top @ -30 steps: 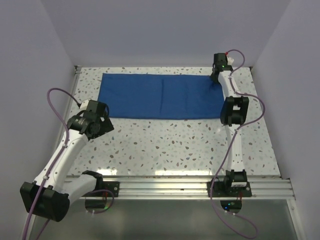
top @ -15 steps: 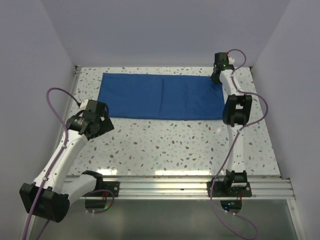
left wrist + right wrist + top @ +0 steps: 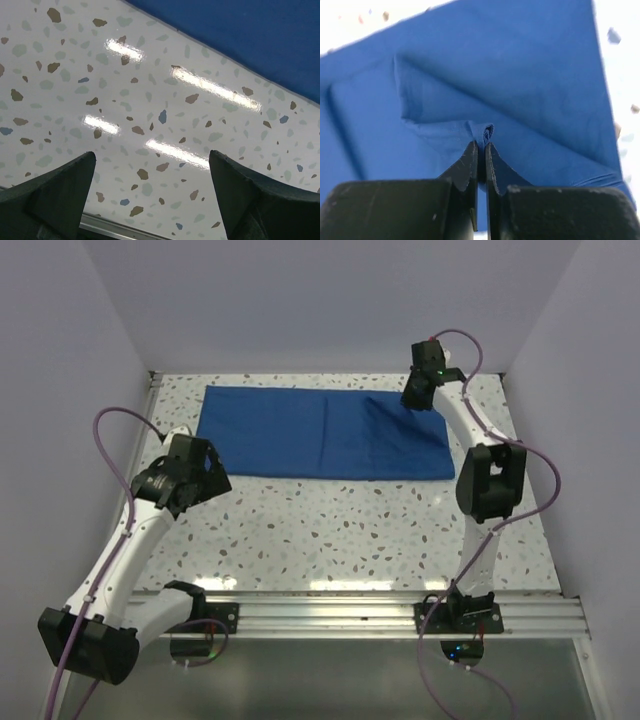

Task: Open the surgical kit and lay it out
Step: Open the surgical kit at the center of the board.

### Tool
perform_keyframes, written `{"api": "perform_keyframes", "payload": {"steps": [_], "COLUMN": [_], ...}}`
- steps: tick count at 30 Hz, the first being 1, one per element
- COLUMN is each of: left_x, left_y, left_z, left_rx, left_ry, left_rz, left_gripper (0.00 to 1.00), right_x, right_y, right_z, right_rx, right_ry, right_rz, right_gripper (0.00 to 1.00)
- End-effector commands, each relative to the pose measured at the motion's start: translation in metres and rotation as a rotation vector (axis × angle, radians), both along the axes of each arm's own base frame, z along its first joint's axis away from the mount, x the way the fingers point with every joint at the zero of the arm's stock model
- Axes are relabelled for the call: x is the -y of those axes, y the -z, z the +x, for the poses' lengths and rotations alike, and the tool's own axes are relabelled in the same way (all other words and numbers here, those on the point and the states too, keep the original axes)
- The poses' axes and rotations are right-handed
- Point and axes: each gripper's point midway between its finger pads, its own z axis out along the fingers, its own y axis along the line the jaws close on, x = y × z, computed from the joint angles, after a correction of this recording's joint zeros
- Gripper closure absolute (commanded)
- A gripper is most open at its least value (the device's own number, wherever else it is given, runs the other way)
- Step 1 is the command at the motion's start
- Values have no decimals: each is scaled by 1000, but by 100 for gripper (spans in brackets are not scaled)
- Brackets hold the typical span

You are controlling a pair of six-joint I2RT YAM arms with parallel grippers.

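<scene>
The pinched layer of cloth is doubled over more blue cloth, so my right gripper will next pull the layer back toward the metal bar and then open.
The surgical kit shows as a royal-blue cloth wrap (image 3: 320,435) spread flat across the far half of the table. My right gripper (image 3: 410,400) is at the wrap's far right corner, shut on a pinched fold of the cloth (image 3: 487,131) and lifting it, so creases run out from the pinch. The rest of the blue cloth (image 3: 520,75) fills the right wrist view. My left gripper (image 3: 205,480) hovers over bare table just off the wrap's near left corner, open with nothing between its fingers (image 3: 152,160). An edge of the cloth (image 3: 260,35) crosses that view's upper right.
The speckled tabletop (image 3: 350,530) lies between the wrap and the metal rail (image 3: 350,605) that carries the arm bases. Grey walls close in the left, right and far sides. A metal edge strip (image 3: 115,227) shows below my left fingers.
My right gripper shut on the cloth's far right corner and drew it up and leftward, wrinkling that end. The left gripper opened a little wider and shifted slightly.
</scene>
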Motion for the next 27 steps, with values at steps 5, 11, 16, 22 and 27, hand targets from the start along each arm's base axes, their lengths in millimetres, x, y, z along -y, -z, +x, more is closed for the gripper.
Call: {"api": "perform_keyframes", "payload": {"steps": [5, 11, 16, 22, 27], "left_x": [6, -1, -8, -10, -9], "left_y": [-37, -57, -76, -74, -69], "left_z": [29, 37, 32, 24, 18], "left_rx": [139, 187, 247, 231, 219], "left_ry": [9, -108, -196, -238, -251], "left_rz": [-23, -38, -68, -84, -101], "left_gripper": [0, 0, 0, 0, 0], "right_x": [-66, -30, 19, 43, 57], "right_y": [-63, -78, -77, -36, -42], "right_z": [-143, -319, -405, -458, -462], "right_rx": [-22, 4, 19, -209, -237], "right_ry": [-240, -164, -55, -23, -5], "right_rz": [135, 267, 221, 117, 38], "right_gripper": [100, 100, 100, 32, 11]}}
